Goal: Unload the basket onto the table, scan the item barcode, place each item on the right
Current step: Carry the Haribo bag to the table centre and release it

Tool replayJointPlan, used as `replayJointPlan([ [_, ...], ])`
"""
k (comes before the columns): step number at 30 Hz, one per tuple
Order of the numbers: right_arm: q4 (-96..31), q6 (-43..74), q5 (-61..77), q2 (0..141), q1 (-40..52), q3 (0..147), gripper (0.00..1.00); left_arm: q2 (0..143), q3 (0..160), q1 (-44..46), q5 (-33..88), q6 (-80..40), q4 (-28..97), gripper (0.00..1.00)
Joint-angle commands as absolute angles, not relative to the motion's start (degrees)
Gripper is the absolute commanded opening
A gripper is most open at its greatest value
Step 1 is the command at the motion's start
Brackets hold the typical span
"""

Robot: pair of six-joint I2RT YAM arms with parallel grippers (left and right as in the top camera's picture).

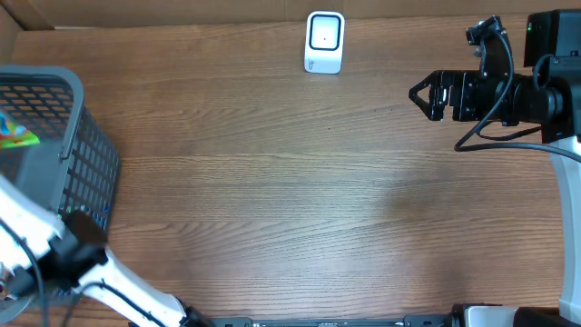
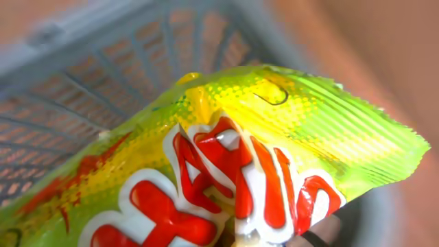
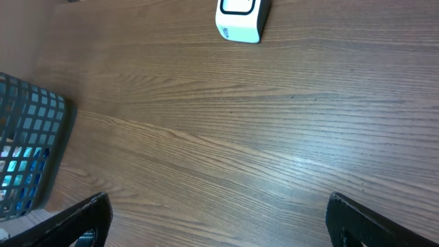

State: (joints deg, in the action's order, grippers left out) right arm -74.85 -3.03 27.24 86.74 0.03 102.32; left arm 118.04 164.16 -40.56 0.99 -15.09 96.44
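The bag (image 2: 274,130) goes up over the side of the basket in my left gripper next, crosses to the right in the overhead view, then comes down and is released, since clear wood lies there.
The item is a green and yellow snack bag (image 2: 274,130) with big red letters. It fills the left wrist view, and the grey mesh wall of the basket (image 2: 103,62) stands behind it. My left gripper (image 2: 240,240) is shut on the bag's lower edge, and only a dark bit of one finger (image 2: 319,240) shows. No barcode is in view. The white scanner (image 1: 324,41) stands at the table's far edge, also visible as the scanner (image 3: 241,17) in the right wrist view. My right gripper (image 1: 425,94) hangs open at the right, well away from the scanner; its jaws (image 3: 219,226) are wide apart over bare wood.
The grey mesh basket (image 1: 64,91) sits at the table's left edge with a colourful packet (image 1: 16,134) inside. My left arm's white link (image 1: 127,286) crosses the lower left corner. The basket (image 3: 27,151) also shows at the left of the right wrist view.
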Motion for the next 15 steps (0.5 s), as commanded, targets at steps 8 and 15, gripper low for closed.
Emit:
replayJointPlan([
  [8, -74.61, -3.46, 28.18, 86.28, 0.03, 102.28, 1.0, 102.65, 165.64, -19.49, 17.74, -11.55, 96.79, 0.04],
  [15, -75.83, -3.46, 28.16, 86.28, 0.03, 102.28, 1.0, 105.25, 150.58, 1.83, 8.86, -12.78, 96.77, 0.04],
])
